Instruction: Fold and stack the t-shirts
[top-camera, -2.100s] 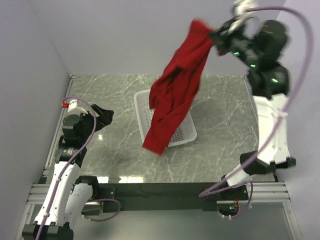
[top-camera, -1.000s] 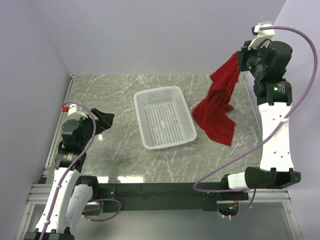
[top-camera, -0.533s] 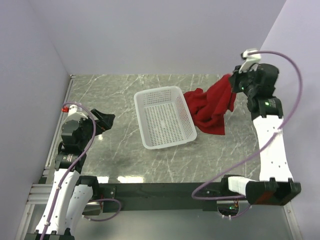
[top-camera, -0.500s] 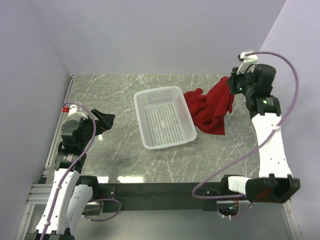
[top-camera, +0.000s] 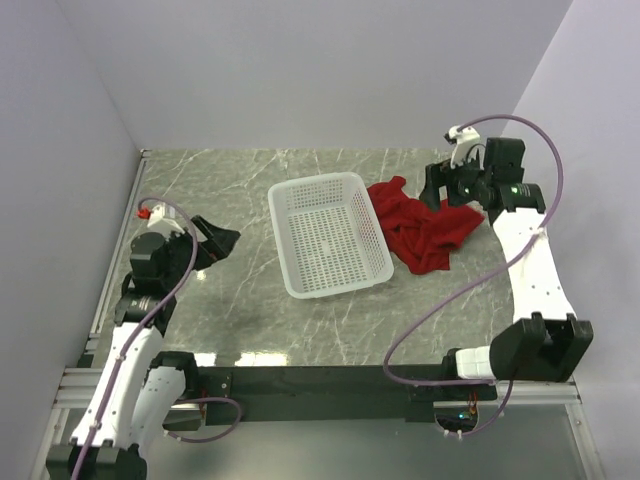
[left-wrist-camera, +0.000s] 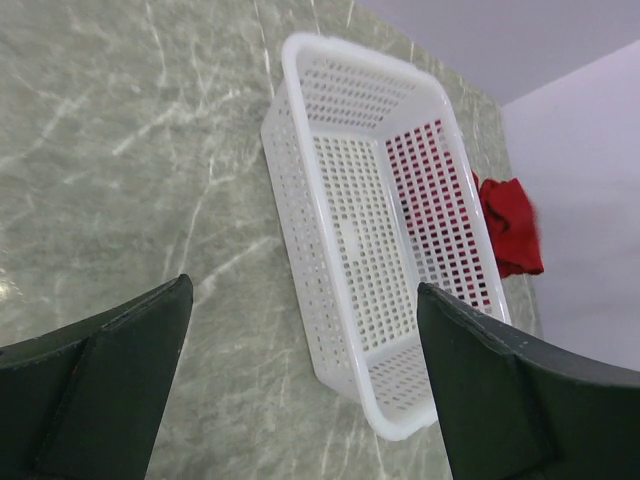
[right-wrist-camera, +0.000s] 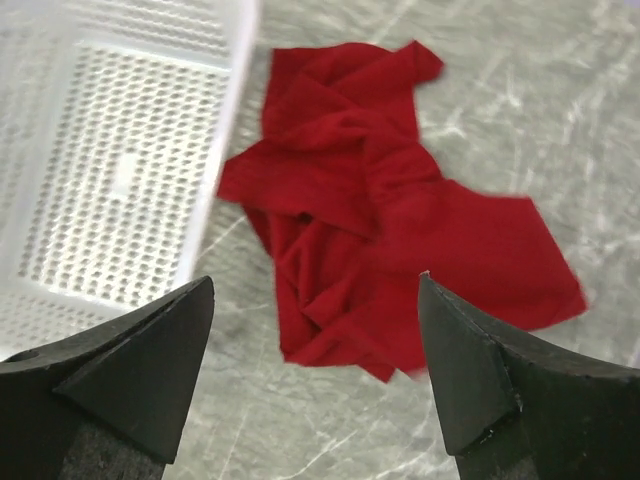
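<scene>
My left gripper moves to the right in the top view and down onto the basket's nearest long rim (top-camera: 279, 240) (left-wrist-camera: 325, 220) next, as the basket occupies the table's middle.
One red t-shirt (top-camera: 422, 231) lies crumpled on the marble table, just right of the white mesh basket (top-camera: 283, 236). In the right wrist view the t-shirt (right-wrist-camera: 380, 240) is a bunched heap with one flat flap spread to the right. My right gripper (top-camera: 441, 186) hangs open over the shirt's far edge, and its dark fingers (right-wrist-camera: 150, 350) hold nothing. My left gripper (top-camera: 222, 240) stands open at the left of the table, pointing at the basket (left-wrist-camera: 350, 215). A corner of the t-shirt (left-wrist-camera: 510, 225) shows past the basket's far wall.
The basket (right-wrist-camera: 225, 150) has nothing in it and lies lengthwise near the middle of the table. Lilac walls close in the left, back and right sides. Bare marble (top-camera: 340, 315) lies between the basket and the arm bases.
My right arm swung the hanging t-shirt from over the basket to the right, lowered it onto the table and opened. The shirt now lies loose. The left arm edged slightly forward.
</scene>
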